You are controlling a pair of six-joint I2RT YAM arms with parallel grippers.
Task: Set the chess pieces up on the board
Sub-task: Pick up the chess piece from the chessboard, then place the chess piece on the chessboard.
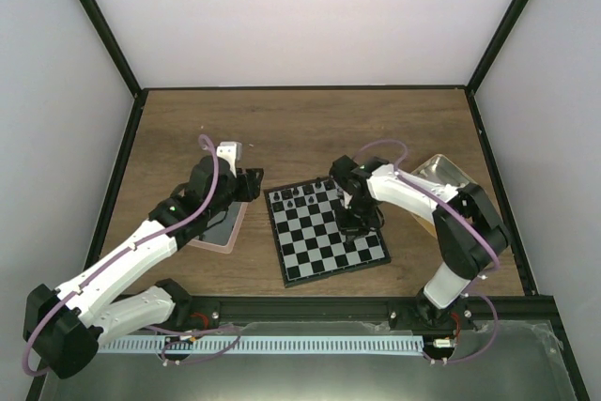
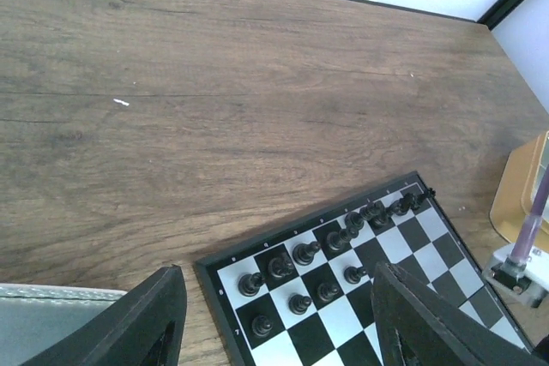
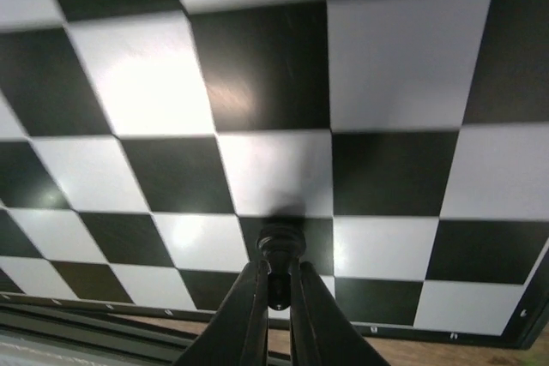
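Note:
My right gripper will move outward and left in the top view next, onto the empty dark square (image 1: pixel 322 197), because the nearer black row stops beside it.
The board (image 1: pixel 329 251) lies on the wooden table between my arms. Several black chess pieces (image 1: pixel 302 196) stand in its far two rows; they also show in the left wrist view (image 2: pixel 334 242). My right gripper (image 1: pixel 355 223) hangs over the board's middle right and is shut on a black piece (image 3: pixel 279 250), held close above the board's squares (image 3: pixel 257 66). My left gripper (image 1: pixel 246 185) is open and empty, just left of the board's far left corner (image 2: pixel 210 267). No whitish pieces show.
A pink-rimmed tray (image 1: pixel 223 232) lies under my left arm, left of the board. A tan tin (image 1: pixel 441 180) stands right of the board, behind my right arm. Black frame rails edge the table.

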